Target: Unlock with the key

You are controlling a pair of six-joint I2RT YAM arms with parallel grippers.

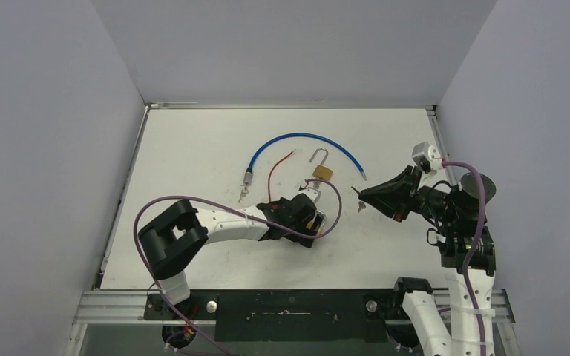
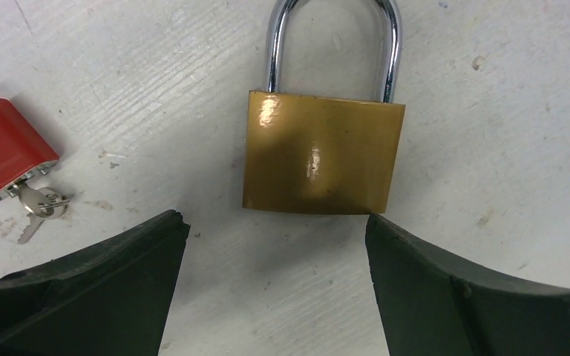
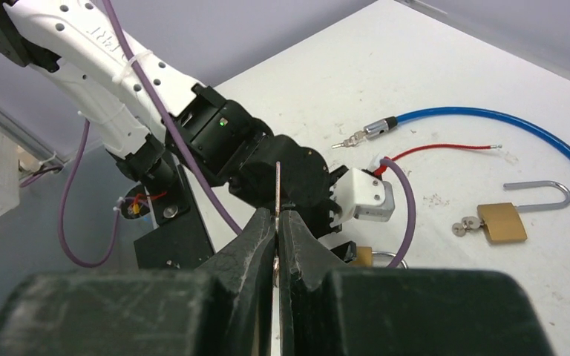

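My left gripper should move outward past the brass padlock's body and close on the shackle leg farther from the red padlock, since its fingers stand short of the brass padlock's base.
A brass padlock (image 2: 323, 152) lies flat on the white table with its steel shackle (image 2: 334, 44) shut into the body. My left gripper (image 2: 274, 222) is open just short of the lock's base, one finger (image 2: 119, 274) on each side, touching nothing. My right gripper (image 3: 277, 215) is shut on a thin silver key (image 3: 277, 182) whose blade sticks out past the fingertips. It hovers to the right of the left gripper (image 1: 313, 220), pointing at it. In the right wrist view, part of the same padlock (image 3: 364, 256) shows under the left arm's wrist.
A second brass padlock (image 3: 502, 222) with its shackle swung open and keys (image 3: 464, 225) in it lies farther back. A red padlock (image 2: 4, 152) with keys (image 2: 41, 208) sits left of the left gripper. A blue cable (image 1: 304, 139) and a red wire (image 1: 276, 169) lie behind.
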